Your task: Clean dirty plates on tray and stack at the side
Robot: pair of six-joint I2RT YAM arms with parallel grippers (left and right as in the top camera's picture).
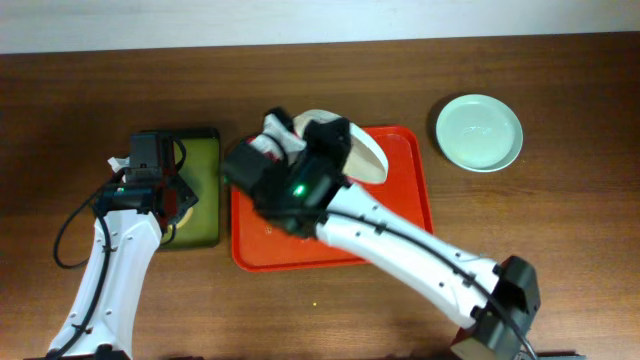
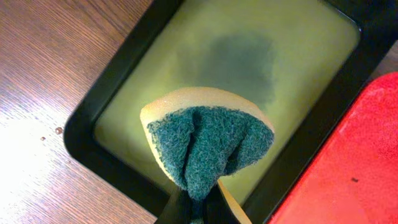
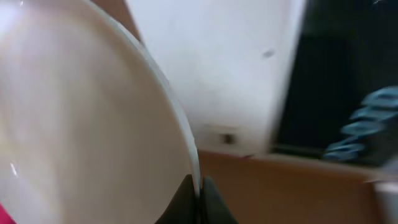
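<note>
My right gripper needs to swing to the right in the overhead view next and tip its plate level and down onto the mint-blue plate [image 1: 480, 132], which is flat and bare.
My right gripper [image 1: 335, 142] is shut on the rim of a white plate [image 1: 365, 158] and holds it tilted on edge over the back of the red tray [image 1: 415, 205]. In the right wrist view the rim [image 3: 186, 134] is pinched between the fingertips [image 3: 198, 194]. A pale mint-blue plate [image 1: 480, 132] lies flat on the table at the right. I see no third plate. My left gripper [image 1: 178, 207] is shut on a yellow sponge with a green scouring face [image 2: 208, 146], held above the dark tray.
The smaller dark tray [image 1: 205, 150] stands left of the red tray and holds yellowish liquid [image 2: 249, 56]. The red tray's edge [image 2: 348, 168] lies close beside it. My right arm crosses the red tray's middle.
</note>
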